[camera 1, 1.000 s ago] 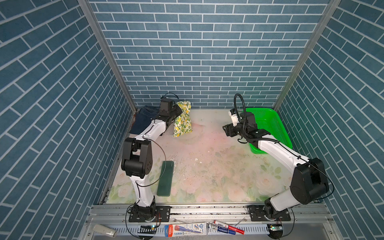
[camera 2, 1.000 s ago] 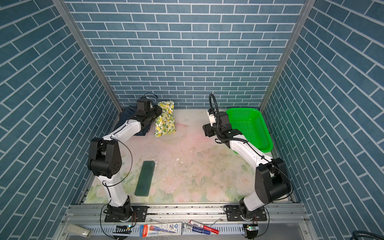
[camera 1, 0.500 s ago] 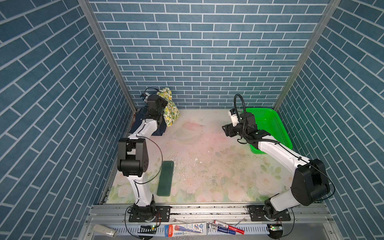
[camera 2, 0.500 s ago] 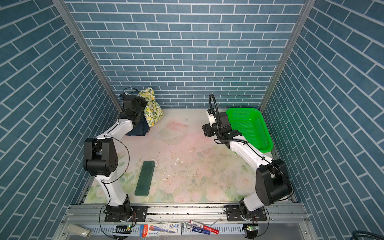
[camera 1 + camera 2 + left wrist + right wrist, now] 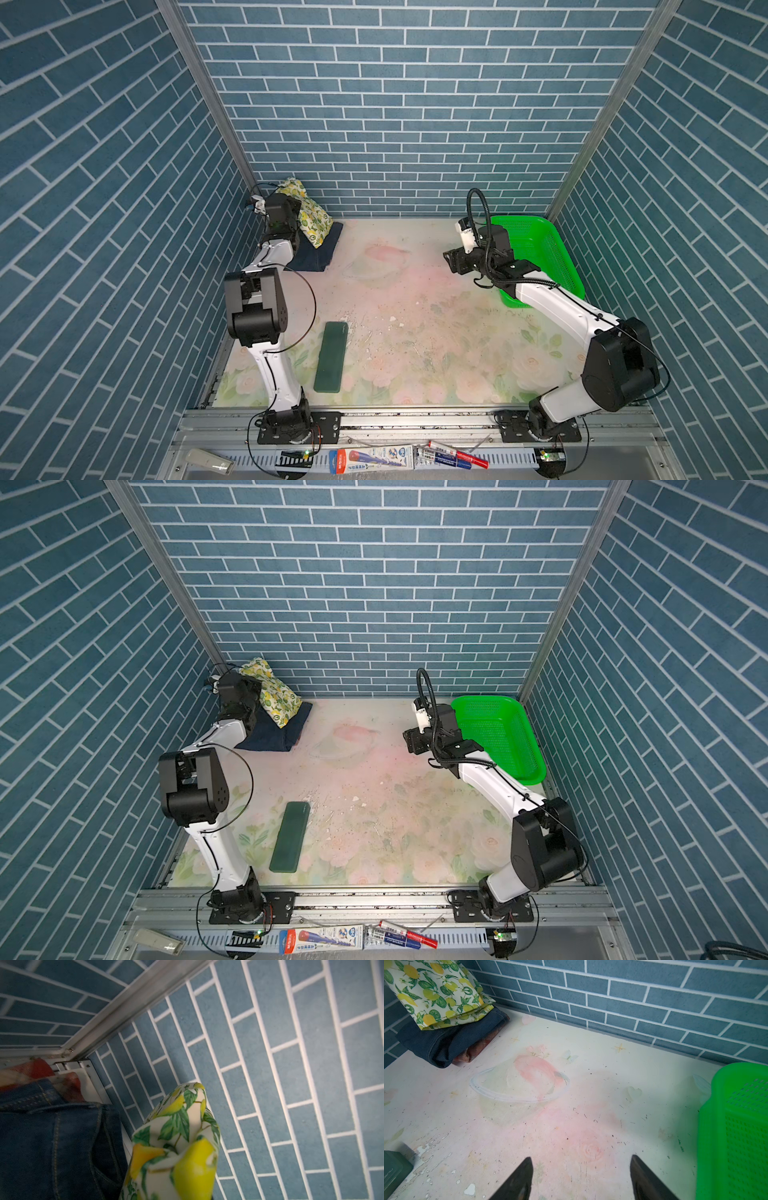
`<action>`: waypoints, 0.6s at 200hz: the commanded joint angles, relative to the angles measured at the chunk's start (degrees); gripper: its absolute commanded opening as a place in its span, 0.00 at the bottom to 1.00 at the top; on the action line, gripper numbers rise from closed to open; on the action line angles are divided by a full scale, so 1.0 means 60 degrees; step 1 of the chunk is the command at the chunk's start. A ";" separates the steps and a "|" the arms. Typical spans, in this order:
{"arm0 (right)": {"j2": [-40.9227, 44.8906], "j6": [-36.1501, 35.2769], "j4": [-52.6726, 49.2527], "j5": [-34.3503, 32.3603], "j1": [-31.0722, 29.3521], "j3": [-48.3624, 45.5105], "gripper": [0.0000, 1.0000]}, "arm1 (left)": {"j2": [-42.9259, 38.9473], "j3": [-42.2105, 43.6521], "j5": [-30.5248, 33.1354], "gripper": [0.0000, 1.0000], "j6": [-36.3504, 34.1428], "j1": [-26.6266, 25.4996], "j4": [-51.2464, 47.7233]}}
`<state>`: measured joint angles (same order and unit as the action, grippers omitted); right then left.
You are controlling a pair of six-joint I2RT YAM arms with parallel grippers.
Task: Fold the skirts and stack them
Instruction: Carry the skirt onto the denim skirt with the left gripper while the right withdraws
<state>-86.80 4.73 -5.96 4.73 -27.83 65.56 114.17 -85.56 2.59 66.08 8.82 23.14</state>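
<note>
My left gripper is above the folded denim skirt (image 5: 60, 1140), so next it will lower until the held edge lies on the denim and release the lemon-print skirt.
The lemon-print skirt (image 5: 312, 218) (image 5: 276, 694) hangs folded in the back left corner, with my left gripper (image 5: 288, 194) shut on its top edge. The cloth (image 5: 180, 1136) hides the jaws in the left wrist view. Its lower end rests on the folded denim skirt (image 5: 318, 253) (image 5: 52, 1142). The plaid skirt (image 5: 477, 1047) (image 5: 39, 1068) lies under the denim, only its edge showing. My right gripper (image 5: 581, 1176) (image 5: 451, 262) hovers open over the bare table at mid right, holding nothing.
A green mesh basket (image 5: 540, 249) (image 5: 737, 1126) stands at the back right, just beside my right arm. A dark green oblong pad (image 5: 331, 357) (image 5: 290, 837) lies front left. The brick walls and a metal corner post (image 5: 124, 1012) close in on the skirt pile.
My left gripper has carried the lemon-print skirt left and back, up into the corner over the denim skirt. The right arm has not moved.
</note>
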 commanded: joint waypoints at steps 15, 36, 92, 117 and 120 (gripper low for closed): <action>-0.0107 0.0178 -0.0003 -0.0012 -0.0150 0.0144 0.73 | -0.0271 0.0892 -0.0067 0.00 0.0002 0.0371 0.0327; -0.0095 0.0149 -0.0072 -0.0012 -0.0231 0.0191 0.73 | -0.0166 0.1422 0.0025 0.00 0.0031 0.0479 0.0184; 0.0087 0.0083 -0.0215 -0.0093 -0.0301 0.0105 0.73 | -0.0104 0.1433 0.0575 0.04 -0.0191 0.0624 -0.2052; 0.0093 0.0131 -0.0274 -0.0129 -0.0323 0.0133 0.73 | -0.0048 0.0626 0.0893 0.20 -0.0437 0.0682 -0.4138; 0.0104 0.0134 -0.0279 -0.0140 -0.0313 0.0133 0.73 | -0.0022 0.0504 0.0948 0.23 -0.0440 0.0687 -0.4451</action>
<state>-86.94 4.73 -6.57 4.67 -29.39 65.58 114.10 -77.30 5.30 65.34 12.25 10.57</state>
